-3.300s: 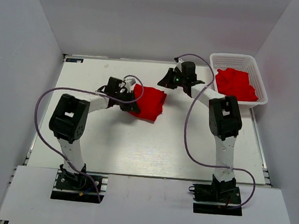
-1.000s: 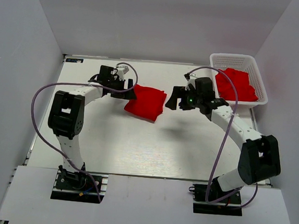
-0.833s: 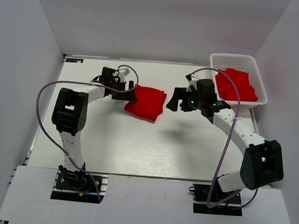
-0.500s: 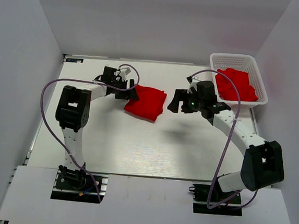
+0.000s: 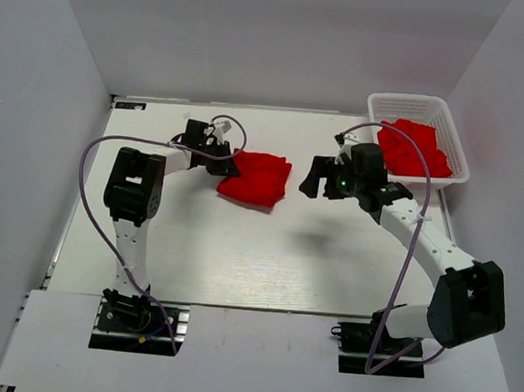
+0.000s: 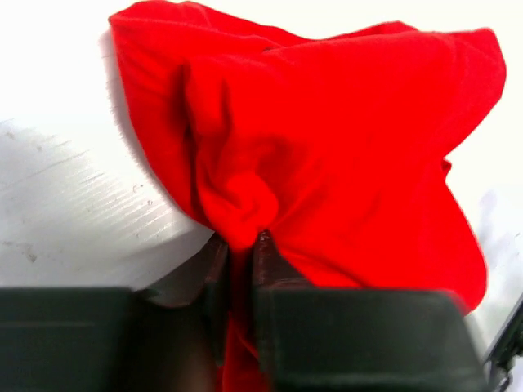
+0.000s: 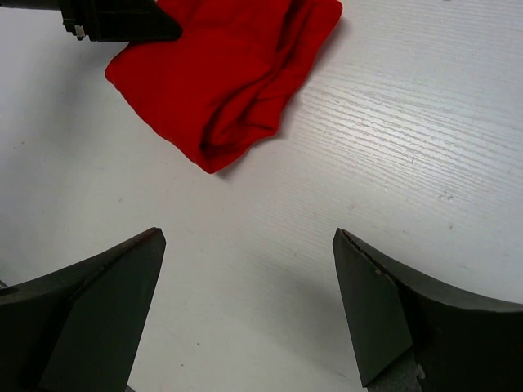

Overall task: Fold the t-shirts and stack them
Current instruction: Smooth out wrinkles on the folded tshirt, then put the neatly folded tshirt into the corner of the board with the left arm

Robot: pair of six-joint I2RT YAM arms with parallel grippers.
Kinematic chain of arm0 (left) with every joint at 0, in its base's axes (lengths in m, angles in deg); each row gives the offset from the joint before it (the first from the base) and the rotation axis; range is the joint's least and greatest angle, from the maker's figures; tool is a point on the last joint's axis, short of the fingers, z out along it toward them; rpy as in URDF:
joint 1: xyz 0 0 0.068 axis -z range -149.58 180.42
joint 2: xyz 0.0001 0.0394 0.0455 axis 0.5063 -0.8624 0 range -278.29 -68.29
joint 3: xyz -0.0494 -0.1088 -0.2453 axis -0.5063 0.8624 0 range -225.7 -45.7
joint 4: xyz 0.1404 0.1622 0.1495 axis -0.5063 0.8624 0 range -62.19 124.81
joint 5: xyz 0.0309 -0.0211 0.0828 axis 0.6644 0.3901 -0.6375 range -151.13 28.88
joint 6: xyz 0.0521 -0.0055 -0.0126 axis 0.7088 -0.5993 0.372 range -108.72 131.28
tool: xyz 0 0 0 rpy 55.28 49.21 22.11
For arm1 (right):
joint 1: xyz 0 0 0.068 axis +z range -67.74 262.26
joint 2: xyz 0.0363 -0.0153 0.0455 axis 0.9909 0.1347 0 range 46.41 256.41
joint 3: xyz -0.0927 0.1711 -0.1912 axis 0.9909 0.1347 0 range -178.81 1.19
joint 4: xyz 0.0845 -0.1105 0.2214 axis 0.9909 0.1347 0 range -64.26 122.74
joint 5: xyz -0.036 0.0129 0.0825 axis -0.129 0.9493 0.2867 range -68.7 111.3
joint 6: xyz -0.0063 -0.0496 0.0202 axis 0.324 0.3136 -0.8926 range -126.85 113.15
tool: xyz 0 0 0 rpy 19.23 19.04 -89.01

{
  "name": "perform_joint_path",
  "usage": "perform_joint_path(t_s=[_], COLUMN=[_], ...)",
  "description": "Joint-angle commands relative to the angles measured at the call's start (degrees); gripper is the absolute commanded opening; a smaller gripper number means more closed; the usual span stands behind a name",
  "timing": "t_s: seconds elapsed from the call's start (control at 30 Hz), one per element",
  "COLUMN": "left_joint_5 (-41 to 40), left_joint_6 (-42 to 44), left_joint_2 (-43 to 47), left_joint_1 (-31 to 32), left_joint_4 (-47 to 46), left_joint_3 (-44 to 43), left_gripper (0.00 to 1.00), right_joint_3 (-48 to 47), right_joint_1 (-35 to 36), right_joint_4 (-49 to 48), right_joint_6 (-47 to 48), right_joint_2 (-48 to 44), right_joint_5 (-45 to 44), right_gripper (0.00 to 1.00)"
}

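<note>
The table's bare corner lies outward of the left gripper and to its left in the top view, so the robot will carry the t-shirt there and let go of it.
A bunched red t-shirt lies on the white table, left of centre. My left gripper is at its left edge. In the left wrist view the jaws are shut on a pinched fold of this t-shirt. My right gripper hovers open just right of the shirt, apart from it. In the right wrist view its fingers stand wide over bare table, with the t-shirt ahead and the left gripper at the shirt's far corner. More red t-shirts lie heaped in the basket.
A white lattice basket stands at the back right corner of the table. White walls enclose the table on the left, back and right. Purple cables loop from both arms over the table.
My left gripper has shut on the shirt's left edge; it was open a second ago. The right gripper opened and moved to the right.
</note>
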Motion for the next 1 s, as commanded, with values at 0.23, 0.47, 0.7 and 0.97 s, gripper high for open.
perform_joint_path(t_s=[0.23,0.47,0.7,0.97], left_joint_5=[-4.8,-3.6,-0.9,-2.8], left_joint_6=[-1.6,-2.2,3.5,11.1], left_joint_2=[-0.9,2.4,1.9,-6.8], left_joint_1=[-0.9,-5.7,-13.8,-22.5], left_joint_4=[1.1,0.2,7.4,21.0], left_joint_3=[0.5,-5.5,-17.1,-35.7], left_gripper=[0.00,0.00,0.00,0.00], right_joint_3=[1.7,1.8,0.7,-1.7], right_joint_1=[-0.5,-0.6,-0.5,-0.7], right_joint_4=[2.1,2.6,3.3,3.7], right_joint_6=[-0.4,-0.4,0.0,0.7], right_joint_2=[-5.5,-5.5,-5.4,-3.1], right_joint_5=[-3.6,-3.4,-3.5,-1.9], right_gripper=[0.89,0.89,0.89,0.89])
